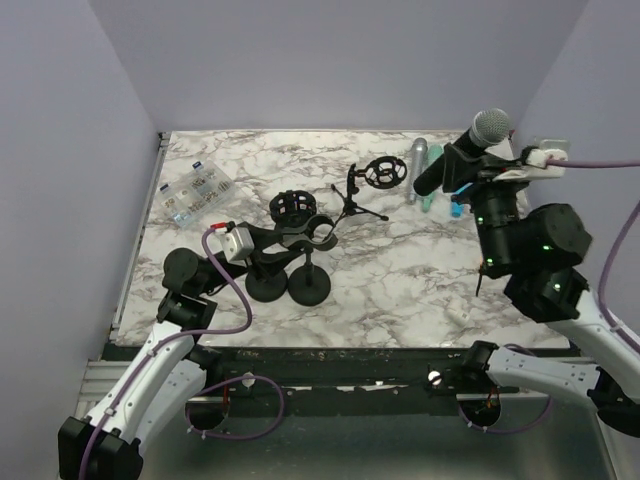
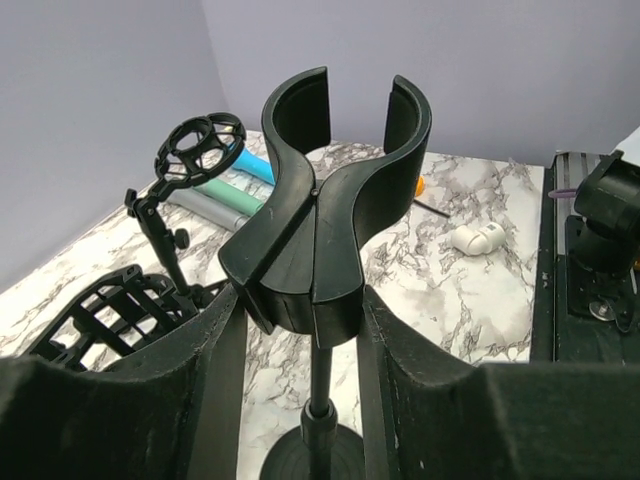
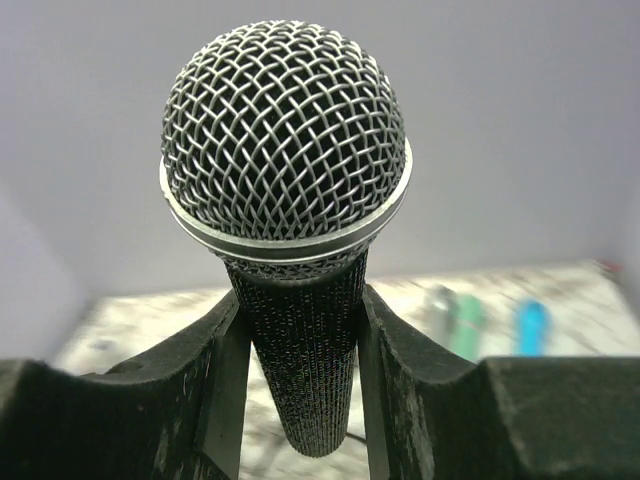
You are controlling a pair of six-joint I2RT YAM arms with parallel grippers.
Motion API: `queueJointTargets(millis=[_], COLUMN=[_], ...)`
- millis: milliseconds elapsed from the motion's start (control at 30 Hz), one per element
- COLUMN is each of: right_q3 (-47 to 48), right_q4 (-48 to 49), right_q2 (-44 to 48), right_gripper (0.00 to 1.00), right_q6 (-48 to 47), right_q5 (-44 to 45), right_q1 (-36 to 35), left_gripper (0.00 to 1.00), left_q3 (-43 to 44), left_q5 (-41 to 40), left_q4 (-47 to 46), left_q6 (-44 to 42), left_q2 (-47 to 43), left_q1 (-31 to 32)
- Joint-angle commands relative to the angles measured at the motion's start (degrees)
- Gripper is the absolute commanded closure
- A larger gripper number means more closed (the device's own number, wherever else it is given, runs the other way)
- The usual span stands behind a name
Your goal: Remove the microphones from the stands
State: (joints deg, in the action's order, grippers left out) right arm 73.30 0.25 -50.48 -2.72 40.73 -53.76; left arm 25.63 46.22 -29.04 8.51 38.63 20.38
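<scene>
Next, my right gripper moves outward and down, tilting the microphone [image 1: 462,152] flat, and releases it in the gap between the green and blue microphones, where bare tabletop shows.
My right gripper [image 1: 455,165] is shut on a black microphone [image 1: 462,152] with a silver mesh head, held up in the air over the right side of the table. In the right wrist view the microphone [image 3: 290,200] stands between my fingers [image 3: 225,370]. My left gripper [image 1: 300,238] is shut on the black stand's clip holder [image 1: 318,228]. In the left wrist view the empty U-shaped clip [image 2: 330,200] sits between my fingers [image 2: 395,380], above its thin pole and round base [image 2: 315,455].
A second round-base stand [image 1: 266,285] and a shock mount [image 1: 293,207] stand beside the held stand. A small tripod with a ring mount [image 1: 365,190] is behind. Three microphones [image 1: 422,175] lie at the back right. A clear parts box [image 1: 195,190] is at the back left.
</scene>
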Motion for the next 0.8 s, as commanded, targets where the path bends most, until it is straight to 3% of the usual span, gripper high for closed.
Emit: queueJointTargets(millis=[0,200,333,500,633,767], right_q3=[-8.5,-10.5,-7.1,-1.6,4.8,10.6], right_q4=[4.1,1.0,-11.5,-20.4,-26.2,-30.4], right_q2=[-4.9,-8.4,-14.8,-25.6,-34.7,-42.8], right_gripper=[0.99,0.99,0.99,0.99,1.00,1.00], right_q6=[-11.0,-5.5,7.5,13.9,16.8,18.0], right_q5=[25.6,21.4,7.8,-5.5,-12.8,-14.9], right_q1=[1.6,10.0,22.2,34.2,39.6,43.0], left_gripper=[0.65,0.52,0.46,0.39,0.23,0.16], left_q3=[1.1,1.1,1.0,0.9,1.0,1.5], left_q5=[-1.5,-2.1,-2.2,-2.9,-3.6,-5.0], left_q4=[-0.7,-0.8,-0.8,-0.8,-0.1,1.6], left_q6=[-0.8,-0.3,-0.3,-0.1,-0.1,-0.6], left_q2=[-1.7,-2.2,-2.9,-4.4,-6.5,-9.7], left_q1=[0.3,0.3,0.3,0.3,0.3,0.3])
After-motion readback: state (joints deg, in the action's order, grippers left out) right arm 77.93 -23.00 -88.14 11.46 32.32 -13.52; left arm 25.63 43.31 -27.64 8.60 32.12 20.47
